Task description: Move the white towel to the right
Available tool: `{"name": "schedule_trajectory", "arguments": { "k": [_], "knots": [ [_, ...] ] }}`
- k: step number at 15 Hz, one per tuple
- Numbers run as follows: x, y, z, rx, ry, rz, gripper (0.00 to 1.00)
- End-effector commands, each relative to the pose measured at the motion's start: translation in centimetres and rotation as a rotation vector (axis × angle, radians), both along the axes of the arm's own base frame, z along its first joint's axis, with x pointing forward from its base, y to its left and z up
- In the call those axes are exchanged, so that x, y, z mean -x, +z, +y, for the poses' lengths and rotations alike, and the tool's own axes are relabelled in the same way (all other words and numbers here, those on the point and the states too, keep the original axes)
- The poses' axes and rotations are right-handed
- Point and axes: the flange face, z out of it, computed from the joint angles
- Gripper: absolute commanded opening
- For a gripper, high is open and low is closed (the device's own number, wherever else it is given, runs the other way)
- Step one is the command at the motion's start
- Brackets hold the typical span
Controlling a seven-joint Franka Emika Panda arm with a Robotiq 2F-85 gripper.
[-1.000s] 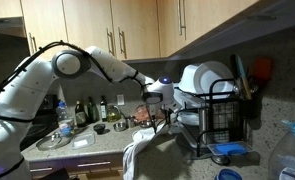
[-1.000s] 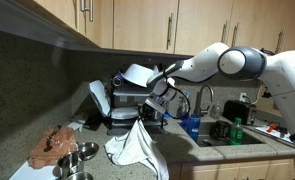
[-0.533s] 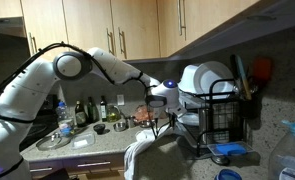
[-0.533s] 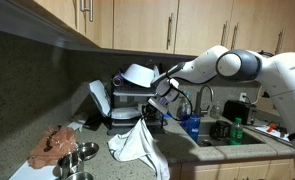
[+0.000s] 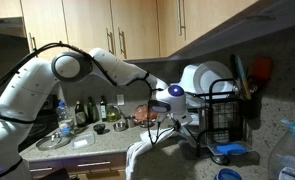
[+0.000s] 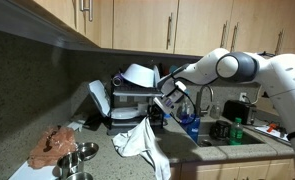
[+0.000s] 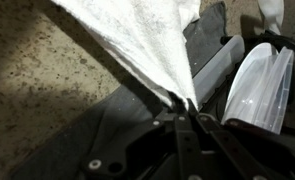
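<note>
The counter is below my gripper. I need to move my gripper a little further and slightly lower beside the black dish rack next and open its fingers to let go of the towel's corner (image 6: 146,121) (image 7: 188,100).
My gripper (image 6: 155,111) is shut on a corner of the white towel (image 6: 145,143) and holds it up above the counter, with the rest of the cloth hanging down to the counter edge. In an exterior view the gripper (image 5: 163,119) is beside the black dish rack, with the towel (image 5: 147,158) draped below it. In the wrist view the fingertips (image 7: 183,106) pinch the towel (image 7: 137,35), which stretches away taut over the speckled counter (image 7: 37,90).
A black dish rack (image 5: 222,115) with white plates (image 5: 202,78) stands close by the gripper, also in an exterior view (image 6: 127,100). An orange-pink plastic bag (image 6: 55,143) and metal bowls (image 6: 77,160) lie on the counter. The sink (image 6: 232,140), bottles (image 5: 87,112) and a blue object (image 5: 227,152) are nearby.
My gripper has carried the towel sideways along the counter towards the dish rack and sink; the hanging cloth has followed and spread lower.
</note>
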Motion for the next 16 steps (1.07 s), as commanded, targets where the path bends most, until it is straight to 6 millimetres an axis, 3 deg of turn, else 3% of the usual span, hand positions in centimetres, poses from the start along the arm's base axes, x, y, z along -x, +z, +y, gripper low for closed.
{"name": "schedule_trajectory", "arguments": {
  "k": [1, 7, 8, 10, 16],
  "knots": [
    [0.4, 0.1, -1.1, -0.037, -0.045, -0.014, 0.01],
    [0.9, -0.7, -2.2, -0.043, -0.074, -0.005, 0.01],
    [0.8, -0.8, -2.1, -0.044, -0.07, -0.003, 0.27],
    [0.7, -1.0, -1.8, -0.045, -0.056, 0.003, 0.33],
    [0.1, -0.9, 1.4, -0.031, 0.03, 0.024, 0.79]
  ]
}}
